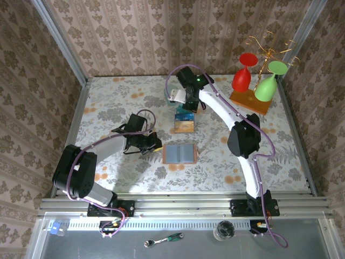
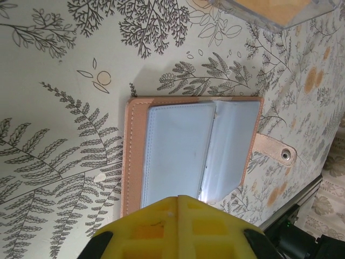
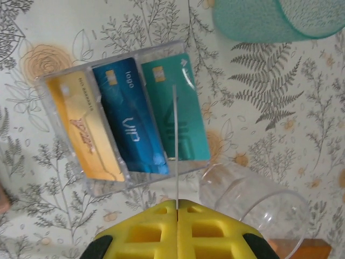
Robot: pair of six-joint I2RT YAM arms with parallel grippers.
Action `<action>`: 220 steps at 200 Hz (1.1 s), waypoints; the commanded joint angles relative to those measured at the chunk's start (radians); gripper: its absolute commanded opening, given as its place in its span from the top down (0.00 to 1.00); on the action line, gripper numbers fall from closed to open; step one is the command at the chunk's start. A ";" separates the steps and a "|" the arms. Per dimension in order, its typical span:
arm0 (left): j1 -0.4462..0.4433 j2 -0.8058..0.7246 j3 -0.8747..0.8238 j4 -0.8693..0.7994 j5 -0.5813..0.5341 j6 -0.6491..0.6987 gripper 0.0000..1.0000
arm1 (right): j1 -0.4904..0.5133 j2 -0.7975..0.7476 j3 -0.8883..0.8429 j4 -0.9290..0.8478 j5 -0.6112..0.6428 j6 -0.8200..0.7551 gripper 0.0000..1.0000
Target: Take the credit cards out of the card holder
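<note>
The right gripper lowers toward the teal card [image 3: 191, 118] lying below it in the clear tray next and releases the credit card, which already hangs edge-on above the teal one.
The card holder [image 1: 179, 154] lies open flat on the table, and its grey-blue inside [image 2: 183, 145] looks bare. My left gripper [image 1: 157, 143] [image 2: 178, 197] is shut with nothing in it, its tips over the holder's near edge. My right gripper [image 1: 188, 102] [image 3: 177, 201] is shut on a credit card [image 3: 175, 135], seen edge-on as a thin line, so its colour cannot be told. It hangs above a clear tray [image 3: 64, 81] [image 1: 184, 121] that holds a yellow card [image 3: 86, 129], a blue card [image 3: 129, 124] and a teal card [image 3: 191, 118].
A teal cup [image 3: 269, 21] lies beyond the tray, and a clear glass [image 3: 253, 210] lies beside my right fingers. At the back right a wooden rack base [image 1: 249, 101] carries a red glass [image 1: 242, 75] and a green glass [image 1: 268, 83].
</note>
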 commanded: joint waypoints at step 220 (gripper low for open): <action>0.038 -0.007 -0.015 0.006 0.002 0.012 1.00 | -0.014 -0.033 -0.049 0.089 0.014 0.098 0.79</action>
